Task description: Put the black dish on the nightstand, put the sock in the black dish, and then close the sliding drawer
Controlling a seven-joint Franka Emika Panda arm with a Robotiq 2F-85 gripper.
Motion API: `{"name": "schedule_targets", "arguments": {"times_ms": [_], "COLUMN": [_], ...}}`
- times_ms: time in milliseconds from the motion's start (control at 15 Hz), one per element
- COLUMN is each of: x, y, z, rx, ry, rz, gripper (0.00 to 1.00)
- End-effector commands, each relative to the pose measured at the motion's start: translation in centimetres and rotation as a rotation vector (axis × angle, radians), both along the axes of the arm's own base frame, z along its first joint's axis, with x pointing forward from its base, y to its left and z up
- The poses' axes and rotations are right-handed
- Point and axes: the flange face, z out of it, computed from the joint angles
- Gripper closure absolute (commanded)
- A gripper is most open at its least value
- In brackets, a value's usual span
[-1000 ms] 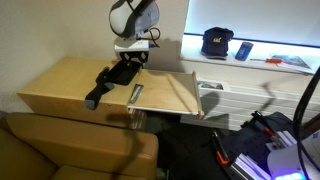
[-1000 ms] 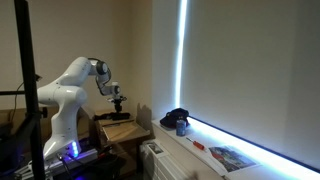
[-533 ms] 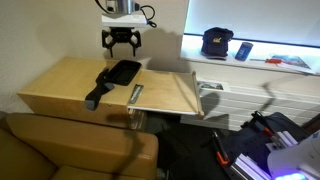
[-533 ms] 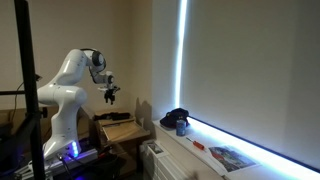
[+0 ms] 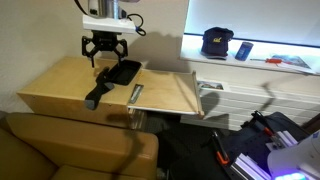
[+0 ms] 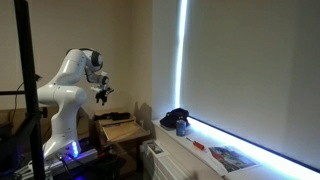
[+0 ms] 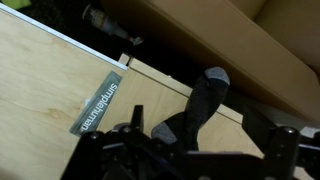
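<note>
The sock's end (image 5: 93,100) (image 7: 209,88) by the nightstand's front edge is clear of the black dish. I should lower my gripper toward the brown padded seat next, onto that end of the sock.
The black dish (image 5: 124,72) lies flat on the light wood nightstand (image 5: 60,85). The dark sock (image 5: 97,92) lies bent on the nightstand top just in front of the dish and touches its edge. It also shows in the wrist view (image 7: 200,105), below my fingers. My gripper (image 5: 103,48) is open and empty. It hangs above the nightstand, behind the sock and beside the dish, and also shows in the wrist view (image 7: 205,150) and an exterior view (image 6: 103,93). The sliding drawer (image 5: 172,95) is pulled out, its metal rail (image 5: 136,94) showing.
A brown padded seat (image 5: 70,150) stands in front of the nightstand. A white radiator-like unit (image 5: 245,100) sits beside the drawer. A dark cap (image 5: 217,42) and papers lie on the windowsill. Cables and gear crowd the floor at lower right.
My gripper was low at the dish, then rose and moved sideways, away from the drawer side. The dish stays on the nightstand. The sock and drawer have not moved.
</note>
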Motion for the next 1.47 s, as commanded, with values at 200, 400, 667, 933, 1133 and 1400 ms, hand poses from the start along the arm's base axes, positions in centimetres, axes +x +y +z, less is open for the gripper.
{"name": "schedule_targets", "arguments": {"times_ms": [200,400,667,933,1133,1400], "x": [-1.3,-1.8,-0.7,1.4,3.0,4.1], "y": [6.0,8.8,10.4,11.1,11.1,10.5], "z": [-6.4,-10.8,-15.1,-16.3,-16.6,-16.7], "rx": [0.021,-0.068,-0.185,-0.163,-0.134,-0.113], "ry": [-0.001,-0.063,-0.141,-0.175,-0.184,-0.186], "rz": [0.039,0.086,0.103,0.071,0.042,0.004], "gripper": [0.00,0.00,0.00,0.34,0.55,0.84]}}
